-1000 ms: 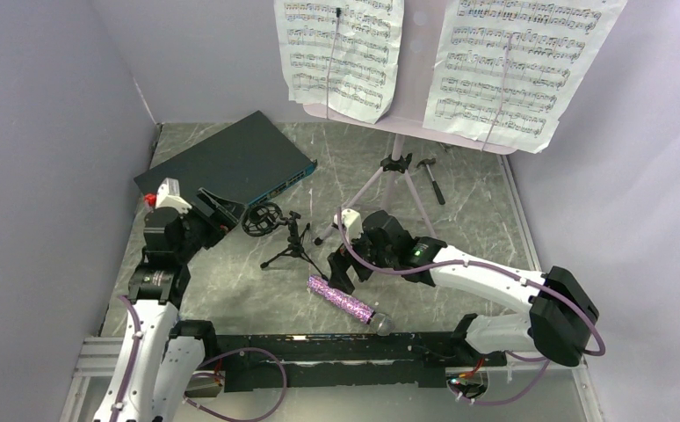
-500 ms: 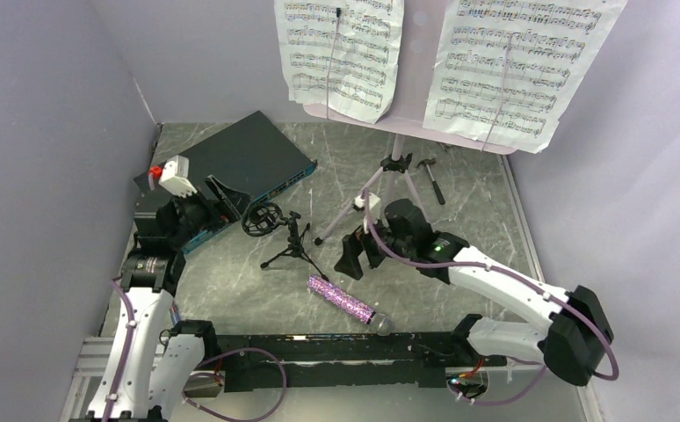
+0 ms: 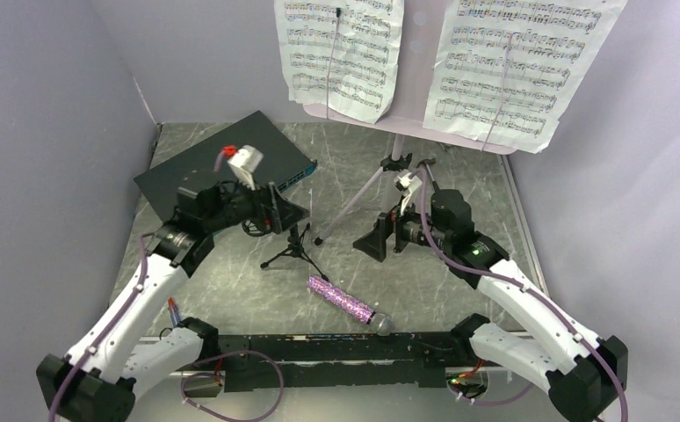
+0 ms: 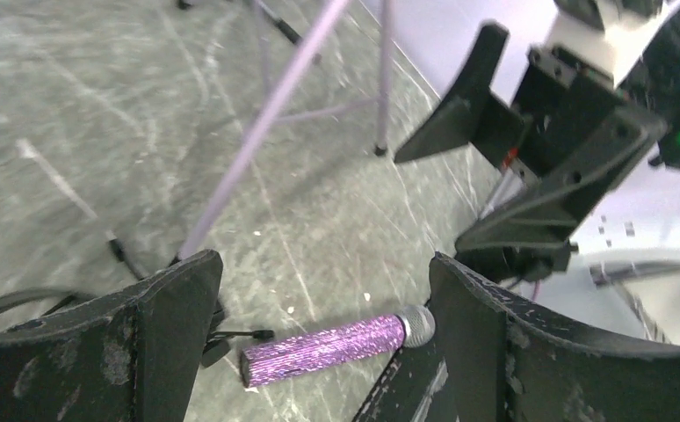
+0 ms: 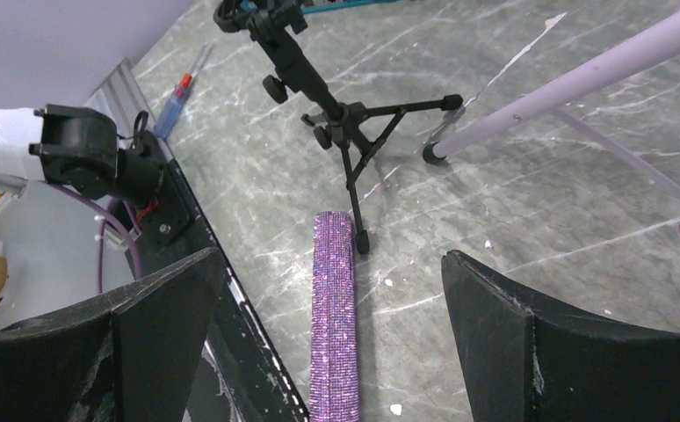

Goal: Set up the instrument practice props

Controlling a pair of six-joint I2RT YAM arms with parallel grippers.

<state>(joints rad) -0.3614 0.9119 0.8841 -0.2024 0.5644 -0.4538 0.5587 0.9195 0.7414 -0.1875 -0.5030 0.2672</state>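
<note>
My left gripper swings back and down onto the microphone's handle by its head [image 3: 362,310] [image 4: 386,334] next, because that lies below the gripper and to its right in the top view.
The pale-lilac music stand [image 3: 415,66] stands at the back on its tripod [image 3: 365,189] and holds two sheet-music pages [image 3: 341,57] [image 3: 512,66]. The purple glitter microphone [image 3: 341,299] lies flat on the table near the front rail. The small black mic stand [image 3: 294,248] stands upright just left of it, its ring mount partly hidden by my left gripper [image 3: 275,209]. That gripper hovers open and empty above the ring. My right gripper [image 3: 379,239] hangs open and empty right of the mic stand. The microphone [image 4: 328,347] [image 5: 334,316] lies on the table far below the open jaws in both wrist views.
A dark flat box with a teal edge [image 3: 222,163] lies at the back left. A hammer-like tool [image 3: 431,178] lies behind the tripod. A red and blue tool [image 5: 174,101] rests by the black front rail [image 3: 336,347]. Lilac walls enclose the table.
My left gripper swung right and forward from the box to above the mic stand's ring. My right gripper rose and drew back to the right, away from the microphone. The props did not move.
</note>
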